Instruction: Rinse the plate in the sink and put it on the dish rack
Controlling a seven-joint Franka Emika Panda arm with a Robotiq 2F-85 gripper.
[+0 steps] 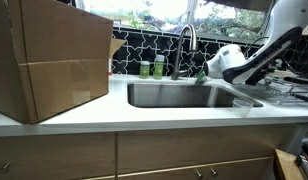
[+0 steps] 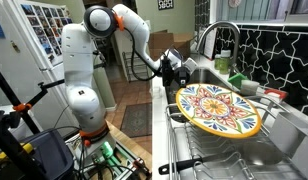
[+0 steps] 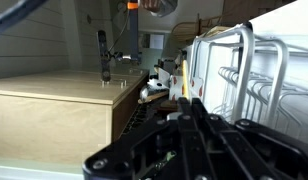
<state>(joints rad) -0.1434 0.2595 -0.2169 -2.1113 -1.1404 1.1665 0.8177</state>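
Open wires (image 3: 244,70) show beneath the plate. My gripper should next move the plate away from the sink (image 1: 184,95), farther over the dish rack, and then open.
The plate (image 2: 219,110) is round with a bright yellow, red and blue pattern. It lies tilted over the wire dish rack (image 2: 194,160) in an exterior view. My gripper (image 2: 178,84) is shut at the plate's far rim and appears to hold it there. In the wrist view the shut gripper (image 3: 184,100) points at the plate (image 3: 186,78), seen nearly edge-on beside the rack wires (image 3: 244,70). The steel sink (image 1: 184,95) with its curved faucet (image 1: 186,40) lies left of the gripper (image 1: 206,72) in the other exterior view; the plate is hidden in that view.
A big cardboard box (image 1: 49,60) stands on the counter left of the sink. Green bottles (image 1: 152,68) stand behind the basin by the tiled wall. The faucet (image 2: 222,35) rises just behind the plate. The dish rack (image 1: 289,92) is at the counter's right end.
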